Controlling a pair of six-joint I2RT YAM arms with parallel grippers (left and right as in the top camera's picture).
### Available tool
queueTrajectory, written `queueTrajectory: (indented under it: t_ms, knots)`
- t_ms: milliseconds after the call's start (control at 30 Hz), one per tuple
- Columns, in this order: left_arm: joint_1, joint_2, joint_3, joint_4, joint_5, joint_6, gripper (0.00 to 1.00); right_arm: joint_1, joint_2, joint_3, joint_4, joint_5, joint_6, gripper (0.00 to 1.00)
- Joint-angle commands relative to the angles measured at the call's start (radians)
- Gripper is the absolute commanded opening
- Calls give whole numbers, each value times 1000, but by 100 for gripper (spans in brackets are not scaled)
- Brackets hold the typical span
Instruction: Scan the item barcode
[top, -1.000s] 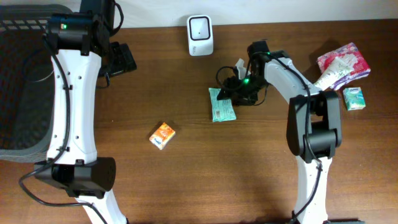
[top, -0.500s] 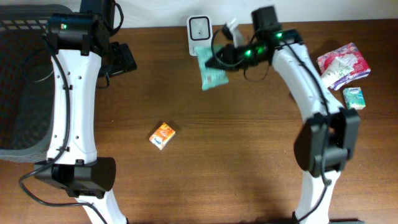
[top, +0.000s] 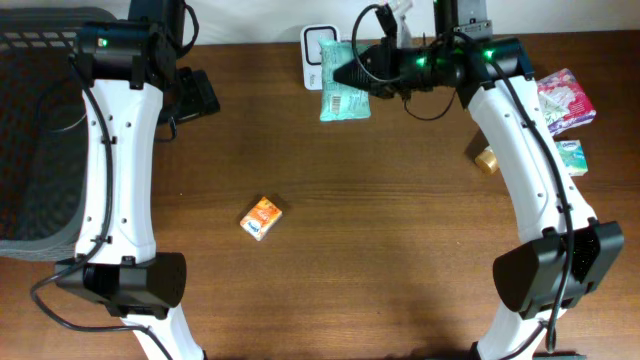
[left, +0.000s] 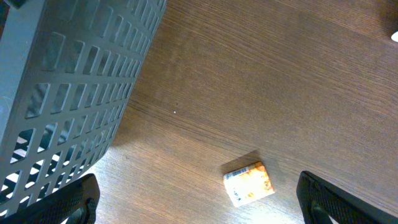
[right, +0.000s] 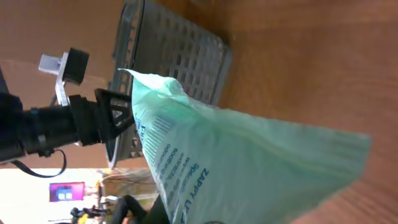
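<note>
I will next move my right gripper back, lower the packet onto the bare tabletop between the orange box (left: 249, 183) and the brown item, and release it.
My right gripper (top: 362, 72) is shut on a pale green packet (top: 345, 92) and holds it in the air at the back of the table. The packet hangs just in front of the white scanner (top: 313, 48) and covers its right side. In the right wrist view the green packet (right: 249, 168) fills most of the picture, with a printed barcode (right: 163, 124) near its upper edge, and it hides my fingers. My left gripper (top: 196, 95) stands open at the back left. Its dark fingertips (left: 74, 200) frame a small orange box (left: 249, 183) lying on the table.
A grey mesh basket (top: 30, 120) takes up the left side and shows as a slatted wall (left: 62, 93) in the left wrist view. The orange box (top: 261, 217) lies mid-table. At the right are a pink pack (top: 565, 100), a small green box (top: 570, 157) and a white tube with a brown cap (top: 485, 160).
My right gripper closed on the green packet, lifted it off the table and carried it back and left to the scanner. The left arm has not moved.
</note>
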Motion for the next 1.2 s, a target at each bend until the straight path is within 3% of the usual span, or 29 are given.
queueTrajectory:
  t_ms: [0,67,300,333,367,400,433,500,600,800,967,1000,1100,1167]
  knots:
    - [-3,-26,11,-1,-11,-1,99,4,-26,17,-21,-21,124,4]
    - [-3,-26,11,-1,-11,-1,99,4,-26,17,-47,-22,190,4]
    - [-3,-26,11,-1,-10,-1,99,4,-26,17,-50,-21,199,4]
    - [-3,-26,11,-1,-10,-1,99,5,-26,17,-50,-21,173,4]
    - [-3,-26,11,-1,-10,-1,99,6,-26,17,-51,-19,51,4]
    - [-3,-26,11,-1,-11,-1,99,29,-26,17,-121,162,-163,4]
    - [-3,-26,11,-1,-10,-1,99,51,-26,17,-199,415,-167,4]
    - [-3,-26,11,-1,-11,-1,99,140,-3,14,-363,1080,-73,4]
    - [-3,-26,11,-1,-10,-1,99,206,39,-43,-492,1411,81,4]
    - [-3,-26,11,-1,-11,-1,99,206,137,-361,-396,1581,88,4]
    - [-2,-26,11,-1,-11,-1,99,207,138,-480,-196,1498,87,9]
    - [-2,-27,11,-1,-11,-1,99,207,138,-489,-190,1501,87,13]
    - [-3,-26,11,-1,-11,-1,99,208,138,-492,-222,1455,77,41]
    - [-3,-26,11,-1,-11,-1,99,208,138,-491,-217,1328,39,43]
